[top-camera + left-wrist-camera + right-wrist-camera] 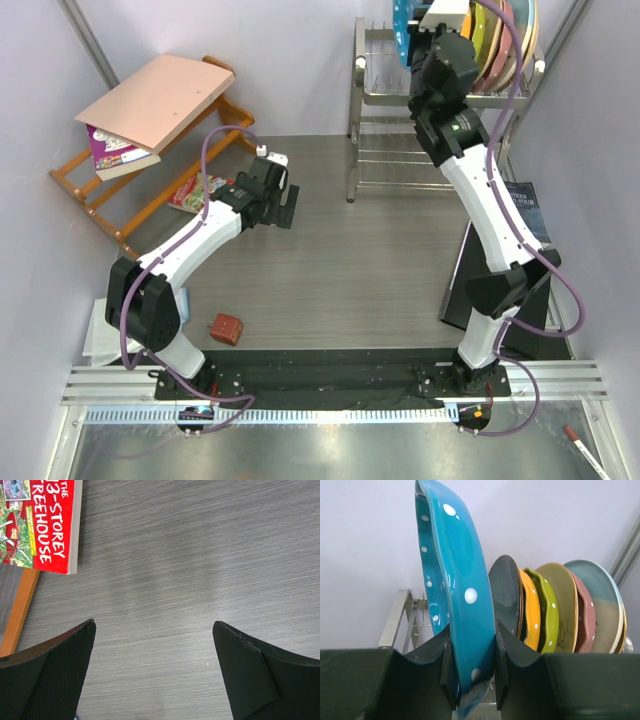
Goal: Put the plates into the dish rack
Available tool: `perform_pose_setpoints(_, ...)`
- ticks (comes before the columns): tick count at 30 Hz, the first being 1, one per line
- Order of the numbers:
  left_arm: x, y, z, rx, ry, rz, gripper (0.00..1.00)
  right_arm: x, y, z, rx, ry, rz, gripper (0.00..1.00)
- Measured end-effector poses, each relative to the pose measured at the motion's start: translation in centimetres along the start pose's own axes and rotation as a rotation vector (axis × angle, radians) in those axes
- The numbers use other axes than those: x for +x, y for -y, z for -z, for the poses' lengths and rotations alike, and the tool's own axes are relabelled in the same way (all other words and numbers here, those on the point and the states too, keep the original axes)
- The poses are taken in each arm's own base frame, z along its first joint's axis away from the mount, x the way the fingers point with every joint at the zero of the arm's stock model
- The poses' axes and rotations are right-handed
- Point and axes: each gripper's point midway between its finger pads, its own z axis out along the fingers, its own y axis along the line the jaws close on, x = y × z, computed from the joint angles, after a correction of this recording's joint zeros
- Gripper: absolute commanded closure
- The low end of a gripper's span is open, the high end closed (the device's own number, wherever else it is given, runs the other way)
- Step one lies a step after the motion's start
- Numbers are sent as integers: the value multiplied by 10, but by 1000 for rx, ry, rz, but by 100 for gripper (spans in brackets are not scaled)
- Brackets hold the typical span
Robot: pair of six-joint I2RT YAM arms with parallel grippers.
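The blue dotted plate is hanging higher than the row. My right gripper will next bring the plate outward and down into the free space beside the dark grey-blue plate (506,595).
My right gripper (470,652) is shut on the rim of the blue dotted plate (455,580) and holds it upright over the chrome dish rack (372,95). The dark grey-blue plate (506,595), the orange dotted plate (530,612) and the lime green dotted plate (547,612) stand upright in the rack to its right. In the top view the right gripper (432,50) is at the rack's upper tier, with the blue plate (402,20) partly hidden behind it. My left gripper (154,645) is open and empty over the bare grey table (165,555).
Plain olive, pink and pale blue plates (592,605) stand at the rack's right end. A slanted wooden shelf (120,190) with books stands at the left. A red book (40,525) lies near the left gripper. A small red-brown block (226,328) lies by the left arm's base.
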Motion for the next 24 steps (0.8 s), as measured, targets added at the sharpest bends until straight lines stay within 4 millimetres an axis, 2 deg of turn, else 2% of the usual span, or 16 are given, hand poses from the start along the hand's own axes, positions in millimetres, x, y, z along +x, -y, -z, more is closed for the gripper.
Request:
perform_pose_setpoints(3, 1, 1, 0, 5, 4, 5, 1, 13, -5, -8, 23, -9, 47, 99)
perform_pose_setpoints(7, 5, 1, 1, 15, 5, 7, 1, 31, -1, -18, 86, -41, 110, 99)
perform_pose_setpoints(18, 3, 3, 4, 25, 30, 40, 1, 48, 3, -33, 162, -61, 175, 99)
perform_pose_setpoints(24, 6, 4, 2, 27, 27, 40, 1, 69, -4, -40, 161, -89, 209, 99)
